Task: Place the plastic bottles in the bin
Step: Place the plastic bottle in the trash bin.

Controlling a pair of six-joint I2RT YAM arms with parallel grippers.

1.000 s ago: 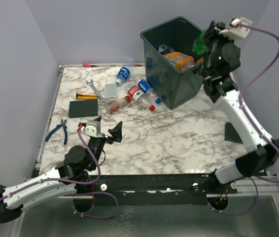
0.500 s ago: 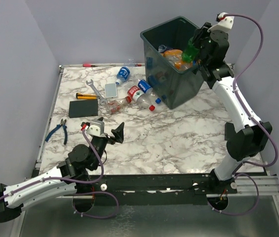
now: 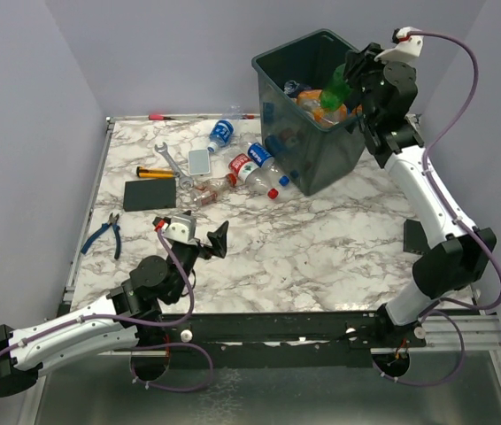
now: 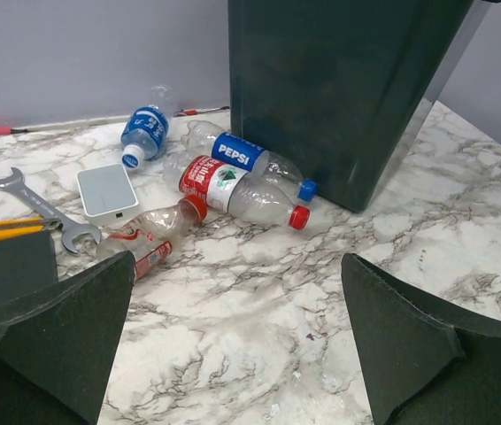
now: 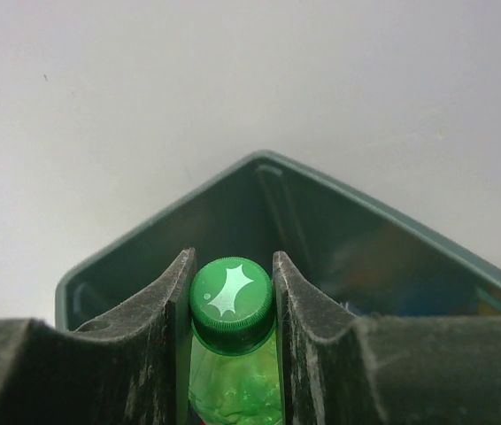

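The green bottle (image 3: 335, 84) in my right gripper is above the orange one. It needs to go outward toward the bin's far corner next, before I open my gripper.
My right gripper (image 3: 350, 75) is shut on a green bottle (image 3: 335, 84) and holds it above the bin (image 3: 273, 62), over its right side. In the right wrist view both fingers press on the green bottle's cap (image 5: 231, 294), with the bin's rim (image 5: 259, 159) beyond it. An orange bottle (image 3: 326, 111) lies inside the bin. On the table left of the bin lie a blue-label bottle (image 4: 144, 133), a Pepsi bottle (image 4: 242, 152), a red-label bottle (image 4: 233, 186) and a crushed clear one (image 4: 149, 239). My left gripper (image 4: 237, 266) is open low over the marble, short of them.
A wrench (image 3: 169, 159), a yellow-handled tool (image 3: 155, 173), a black slab (image 3: 150, 193) and a grey slab (image 3: 199, 161) lie left of the bottles. Pliers (image 3: 104, 232) sit by the left edge. Another black slab (image 3: 419, 237) lies at the right edge.
The right gripper has carried the green bottle leftward, from beside the bin's right rim to over its opening. The left arm has crept forward and right, still open.
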